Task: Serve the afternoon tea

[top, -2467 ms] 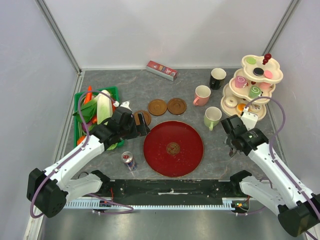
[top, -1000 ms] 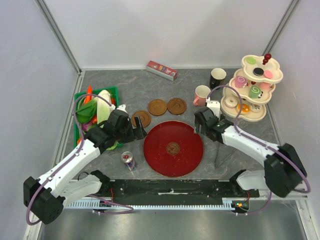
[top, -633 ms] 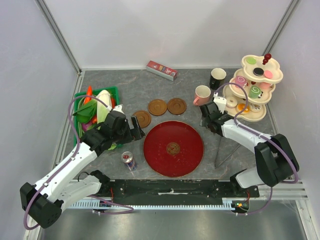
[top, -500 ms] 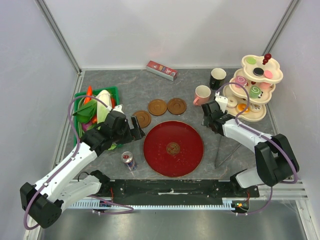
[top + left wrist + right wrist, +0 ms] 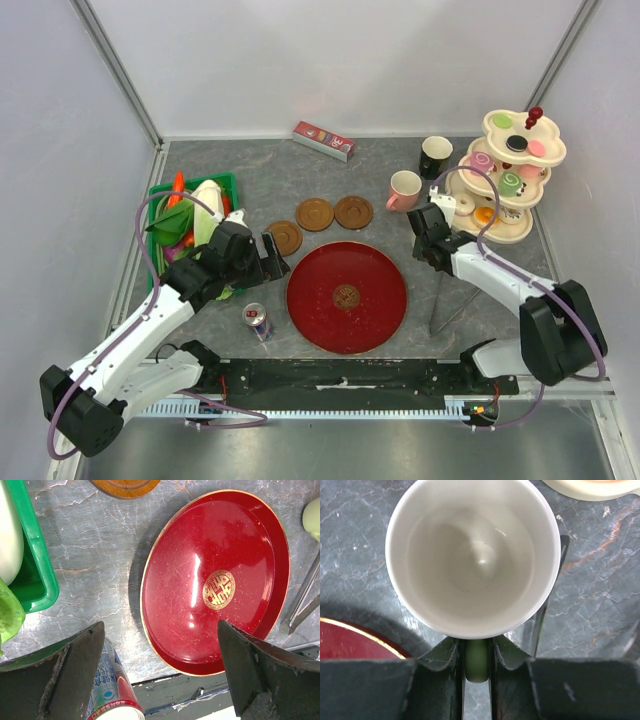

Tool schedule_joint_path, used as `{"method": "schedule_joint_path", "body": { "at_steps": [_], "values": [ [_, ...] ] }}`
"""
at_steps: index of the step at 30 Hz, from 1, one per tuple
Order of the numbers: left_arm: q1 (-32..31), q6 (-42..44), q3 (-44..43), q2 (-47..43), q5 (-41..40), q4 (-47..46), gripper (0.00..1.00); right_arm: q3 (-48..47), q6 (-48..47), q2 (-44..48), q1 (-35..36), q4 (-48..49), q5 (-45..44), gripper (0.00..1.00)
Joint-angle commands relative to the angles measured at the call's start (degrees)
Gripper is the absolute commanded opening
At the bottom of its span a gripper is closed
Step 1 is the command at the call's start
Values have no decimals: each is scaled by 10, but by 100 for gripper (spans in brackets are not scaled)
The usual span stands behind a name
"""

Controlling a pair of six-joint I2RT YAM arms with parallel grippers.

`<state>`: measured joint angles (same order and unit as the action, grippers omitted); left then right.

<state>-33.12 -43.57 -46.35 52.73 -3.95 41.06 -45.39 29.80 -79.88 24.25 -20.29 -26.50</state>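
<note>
I should lift the pale green mug [image 5: 472, 555] outward with my right gripper, then lower it onto the saucer beside the pink mug [image 5: 404, 190], because that saucer is empty.
My right gripper [image 5: 476, 652] is shut on the handle of the pale green mug [image 5: 472, 555], which is held upright and empty, just off the table. From above, my right wrist [image 5: 428, 232] covers that mug. The pink mug [image 5: 404, 190] and black mug [image 5: 435, 156] stand behind it. Three brown saucers [image 5: 315, 213] lie in a row behind the red plate [image 5: 346, 296]. The cream three-tier stand [image 5: 505, 175] holds several pastries [image 5: 515, 143]. My left gripper [image 5: 274, 254] is open and empty above the plate's left edge [image 5: 150, 595].
A small drink can [image 5: 258, 321] stands left of the plate, close to my left finger [image 5: 80, 672]. The green crate [image 5: 165, 200] of vegetables is at the left. Metal tongs [image 5: 445, 305] lie right of the plate. A red box [image 5: 323, 140] lies at the back.
My right arm swung from the right side to the pale green mug and closed on its handle, having moved left, back and down. My left arm drew back a little from the saucers.
</note>
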Motion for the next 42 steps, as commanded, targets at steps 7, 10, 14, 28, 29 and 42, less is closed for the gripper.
{"method": "schedule_joint_path", "body": {
  "at_steps": [7, 10, 14, 28, 29, 42],
  "values": [
    [3, -10, -18, -18, -6, 6, 99, -58, -89, 170, 60, -24, 44, 4],
    [3, -8, -18, -21, -6, 6, 99, -80, -108, 180, 79, -13, 82, 5],
    [3, -9, -14, -24, -8, 6, 99, -108, -135, 161, 96, 11, 116, 6],
    [3, -4, -15, -18, -12, 6, 99, -294, -140, -134, 132, 65, 15, 8],
    [2, -3, -16, -18, -13, 6, 99, -305, -142, -155, 132, 71, 12, 8],
    [3, 5, -16, -13, -15, 8, 99, -384, -118, -312, 131, 78, -12, 15]
  ]
}}
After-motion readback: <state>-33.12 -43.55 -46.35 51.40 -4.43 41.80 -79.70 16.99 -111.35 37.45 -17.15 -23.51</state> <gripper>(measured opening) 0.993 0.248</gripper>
